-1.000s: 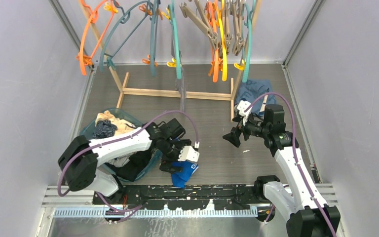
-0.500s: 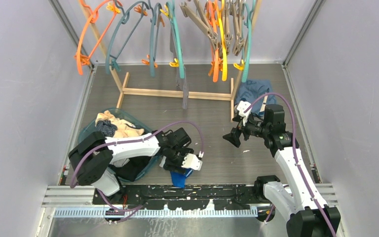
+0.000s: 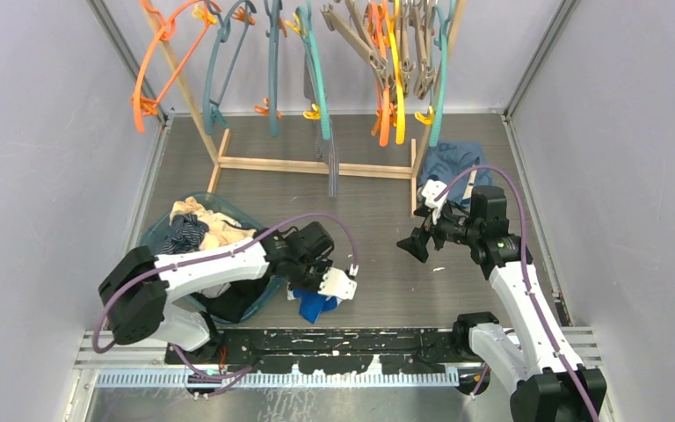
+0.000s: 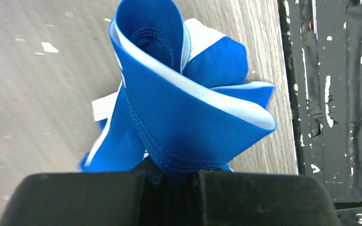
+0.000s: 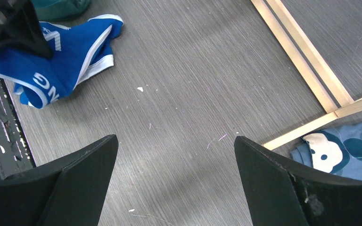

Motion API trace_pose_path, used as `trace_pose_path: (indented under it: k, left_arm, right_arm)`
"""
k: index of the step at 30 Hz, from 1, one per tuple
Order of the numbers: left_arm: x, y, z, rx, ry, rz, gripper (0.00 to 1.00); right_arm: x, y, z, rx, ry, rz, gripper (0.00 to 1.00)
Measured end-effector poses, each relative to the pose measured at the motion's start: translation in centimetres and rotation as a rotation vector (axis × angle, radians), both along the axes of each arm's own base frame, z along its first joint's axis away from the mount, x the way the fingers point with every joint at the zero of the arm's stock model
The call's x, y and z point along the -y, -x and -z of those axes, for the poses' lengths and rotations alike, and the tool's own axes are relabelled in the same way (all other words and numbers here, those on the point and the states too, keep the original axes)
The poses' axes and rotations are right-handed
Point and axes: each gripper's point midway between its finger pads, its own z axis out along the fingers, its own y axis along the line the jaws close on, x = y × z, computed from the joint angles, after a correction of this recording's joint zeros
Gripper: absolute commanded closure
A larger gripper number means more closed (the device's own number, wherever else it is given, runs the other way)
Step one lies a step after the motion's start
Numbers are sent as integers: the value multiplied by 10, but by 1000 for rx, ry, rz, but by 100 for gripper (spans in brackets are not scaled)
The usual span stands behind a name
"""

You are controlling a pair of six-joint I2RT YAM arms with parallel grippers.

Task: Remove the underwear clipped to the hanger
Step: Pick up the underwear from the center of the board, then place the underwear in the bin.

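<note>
The teal basin's far end [image 3: 199, 212] is outward and to the left of my left gripper in the top view. My left gripper needs to go up over that end to release the underwear [image 3: 315, 307].
The bright blue underwear [image 3: 315, 307] with white trim hangs bunched from my left gripper, just above the floor by the black front rail. My left gripper [image 3: 308, 290] is down on it and shut, with a fold of the blue underwear [image 4: 193, 113] pinched between the fingers [image 4: 245, 197]. The right wrist view shows the same blue underwear [image 5: 61, 61] under that gripper. My right gripper [image 3: 409, 246] hovers open over bare floor, with nothing between its jaws [image 5: 175, 139]. A narrow striped garment [image 3: 330, 165] hangs edge-on below a teal hanger [image 3: 316, 79].
A teal basin [image 3: 160, 230] at the left holds several garments, beige and navy striped among them. The wooden rack [image 3: 316, 165] carries several orange, teal and tan hangers at the back. A blue cartoon-face garment [image 3: 453, 163] lies by the rack's right foot.
My left gripper went from open to shut on the blue underwear and shifted slightly left. The left hangers are swinging. The right arm stayed still.
</note>
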Motion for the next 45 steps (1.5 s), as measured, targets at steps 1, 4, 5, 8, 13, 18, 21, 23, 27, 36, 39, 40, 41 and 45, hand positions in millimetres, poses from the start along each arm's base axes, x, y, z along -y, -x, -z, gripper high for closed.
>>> trace_pose_path:
  k: [1, 4, 5, 8, 13, 18, 21, 23, 27, 36, 39, 40, 41, 45]
  left_arm:
    - [2, -2, -9, 11, 18, -1, 100]
    - [11, -9, -46, 64, 104, -6, 100]
    - [13, -12, -62, 87, 140, -12, 100]
    - [14, -18, -105, 146, 228, -28, 100]
    - [-5, -39, -171, 279, 292, -119, 100]
    - [-57, -65, -202, 412, 242, -294, 100]
    - [-100, -76, -207, 474, 170, -414, 100]
    - [-128, -84, -210, 513, 118, -495, 100]
    - [-186, -102, -211, 594, -17, -653, 100]
    - [-266, -125, -175, 534, -239, -816, 100]
    - [-276, -134, -163, 488, -244, -842, 95]
    - [-277, -137, -158, 475, -240, -847, 93]
    - [-278, -140, -153, 467, -237, -846, 92]
    - [-271, -144, -125, 405, -221, -817, 88]
  right_arm:
    - [0, 0, 0, 0, 0, 0, 0]
    - [0, 0, 0, 0, 0, 0, 0]
    - [0, 0, 0, 0, 0, 0, 0]
    - [0, 0, 0, 0, 0, 0, 0]
    - [0, 0, 0, 0, 0, 0, 0]
    - [0, 0, 0, 0, 1, -1, 0]
    - [0, 0, 0, 1, 1, -1, 0]
    - [0, 0, 0, 1, 1, -2, 0]
    - [0, 0, 1, -2, 1, -3, 0]
    - [-1, 2, 1, -8, -3, -9, 0]
    - [-2, 2, 1, -9, -5, -13, 0]
    - [-2, 2, 1, -9, -6, -13, 0]
    - [-2, 2, 1, -9, -7, -14, 0]
    - [-2, 2, 1, -8, -7, -15, 0]
